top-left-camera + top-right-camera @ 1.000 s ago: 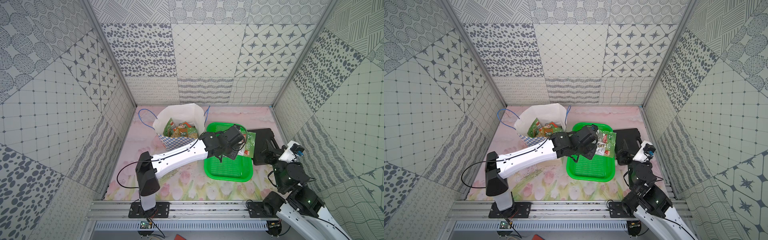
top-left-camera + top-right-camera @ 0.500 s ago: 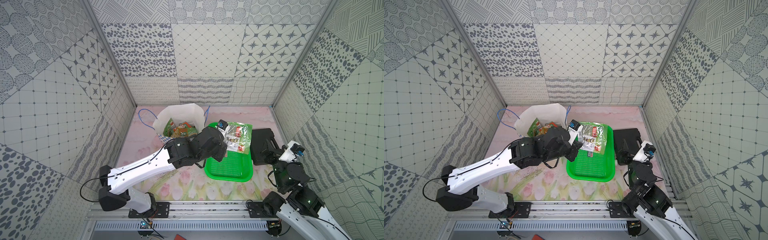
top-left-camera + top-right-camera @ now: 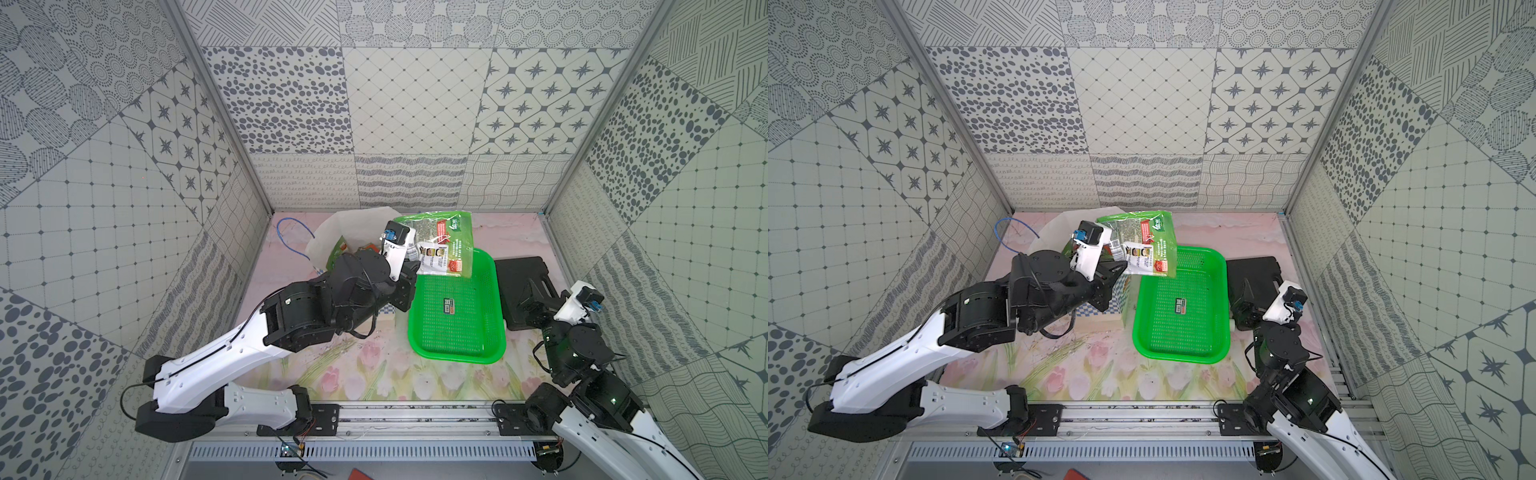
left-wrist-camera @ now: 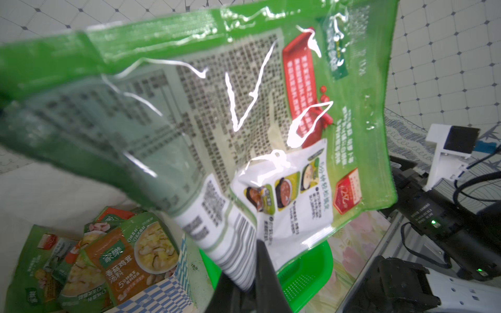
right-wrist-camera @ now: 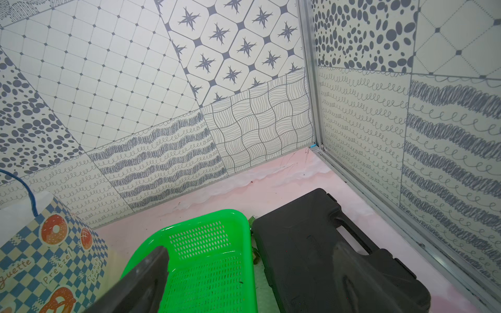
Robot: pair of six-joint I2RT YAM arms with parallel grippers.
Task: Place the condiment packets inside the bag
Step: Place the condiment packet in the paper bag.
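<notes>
My left gripper swings over the white bag's opening (image 3: 357,240) next, tips downward and lowers to release, as the green packet (image 3: 444,243) still hangs outside.
My left gripper (image 3: 415,266) (image 4: 244,284) is shut on the lower barcode edge of a large green condiment packet (image 3: 444,243) (image 3: 1144,245) (image 4: 244,108). The packet hangs in the air between the bag and the green basket. The white bag (image 3: 357,222) (image 3: 1054,232) with its blue-checked band (image 4: 162,295) (image 5: 54,257) stands open behind my left wrist. Several green and orange packets (image 4: 130,260) (image 3: 338,251) lie inside it. My right gripper (image 3: 536,297) (image 5: 244,284) is open and holds nothing, high above the table beside the basket and over a black case.
The green mesh basket (image 3: 496,291) (image 3: 1179,357) (image 5: 189,216) sits mid-table with only a small dark label (image 3: 449,306) on its floor. A black plastic case (image 3: 519,270) (image 5: 325,257) lies right of it, near the right wall. The bag's blue cord handle (image 3: 291,237) sticks out left.
My left arm has pulled back and lifted the large green packet out of the basket, carrying it up and toward the bag. The right arm has not moved.
</notes>
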